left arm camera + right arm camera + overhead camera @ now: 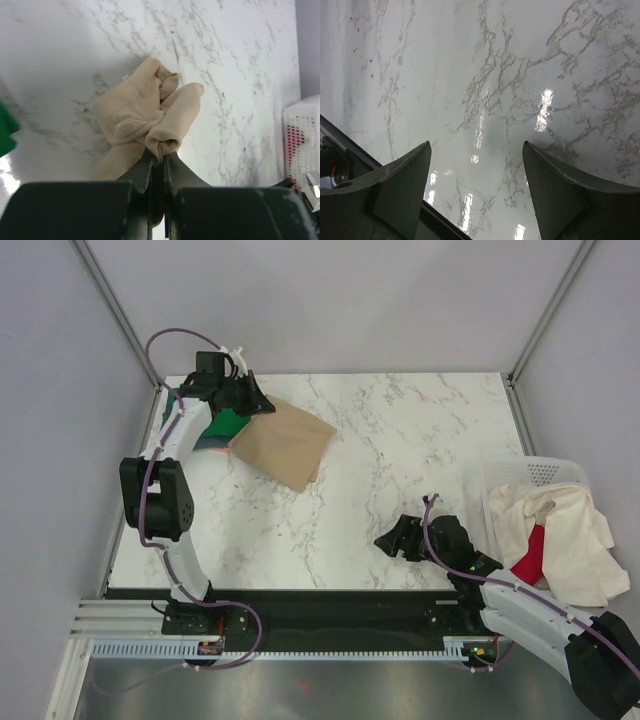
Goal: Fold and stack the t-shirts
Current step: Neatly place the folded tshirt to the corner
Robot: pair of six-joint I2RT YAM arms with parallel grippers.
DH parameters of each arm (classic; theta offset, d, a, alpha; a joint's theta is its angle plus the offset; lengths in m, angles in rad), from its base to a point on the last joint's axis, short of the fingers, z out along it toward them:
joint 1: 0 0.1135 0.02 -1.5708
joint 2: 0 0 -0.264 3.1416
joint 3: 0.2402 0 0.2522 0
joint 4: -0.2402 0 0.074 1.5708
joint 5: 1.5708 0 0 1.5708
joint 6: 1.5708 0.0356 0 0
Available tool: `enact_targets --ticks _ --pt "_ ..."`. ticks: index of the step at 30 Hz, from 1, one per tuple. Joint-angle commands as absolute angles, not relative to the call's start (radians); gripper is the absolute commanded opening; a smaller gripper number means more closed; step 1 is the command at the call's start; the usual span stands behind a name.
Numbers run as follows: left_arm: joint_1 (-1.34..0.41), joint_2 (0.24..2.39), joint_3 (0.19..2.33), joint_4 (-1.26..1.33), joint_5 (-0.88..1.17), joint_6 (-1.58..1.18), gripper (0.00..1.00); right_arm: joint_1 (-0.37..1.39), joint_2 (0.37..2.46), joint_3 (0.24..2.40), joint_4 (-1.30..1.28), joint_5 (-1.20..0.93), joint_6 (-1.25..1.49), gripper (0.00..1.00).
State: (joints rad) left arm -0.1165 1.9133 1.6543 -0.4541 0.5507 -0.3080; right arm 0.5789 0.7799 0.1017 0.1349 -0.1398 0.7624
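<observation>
My left gripper has the tan t-shirt (285, 443) mostly over bare marble, so next it will go to the left in the top view and lower it onto the green one.
A folded tan t-shirt (285, 443) hangs from my left gripper over the back left of the marble table. My left gripper (258, 400) is shut on a bunched fold of the tan t-shirt (150, 110) at its far corner. A green t-shirt (228, 423) lies under my left arm, with a dark blue-grey one just showing beneath it; its green edge shows in the left wrist view (7, 127). Cream (565, 530) and red (530, 555) t-shirts hang out of the basket at the right. My right gripper (392, 540) is open and empty, low over bare table near the front.
A white mesh basket (535, 475) stands at the right edge of the table; it also shows in the left wrist view (302, 145). Metal frame posts rise at the table's back corners. The table's dark front rail (320, 605) runs between the arm bases.
</observation>
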Motion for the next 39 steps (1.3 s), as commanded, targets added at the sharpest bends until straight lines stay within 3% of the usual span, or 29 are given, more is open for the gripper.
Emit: enact_targets --ticks 1,12,27,39 --pt "-0.084 1.845 1.687 -0.545 0.479 -0.193 0.02 0.581 0.77 0.086 0.127 -0.163 0.752 0.82" --pt "-0.003 1.752 1.885 -0.6 0.445 -0.101 0.02 0.581 0.769 0.081 0.135 -0.169 0.749 0.81" --pt "0.046 1.894 2.184 -0.715 0.413 -0.067 0.02 0.581 0.776 0.081 0.144 -0.178 0.746 0.82" --pt "0.095 1.976 2.256 -0.721 0.425 -0.064 0.02 0.58 0.791 0.08 0.156 -0.189 0.744 0.81"
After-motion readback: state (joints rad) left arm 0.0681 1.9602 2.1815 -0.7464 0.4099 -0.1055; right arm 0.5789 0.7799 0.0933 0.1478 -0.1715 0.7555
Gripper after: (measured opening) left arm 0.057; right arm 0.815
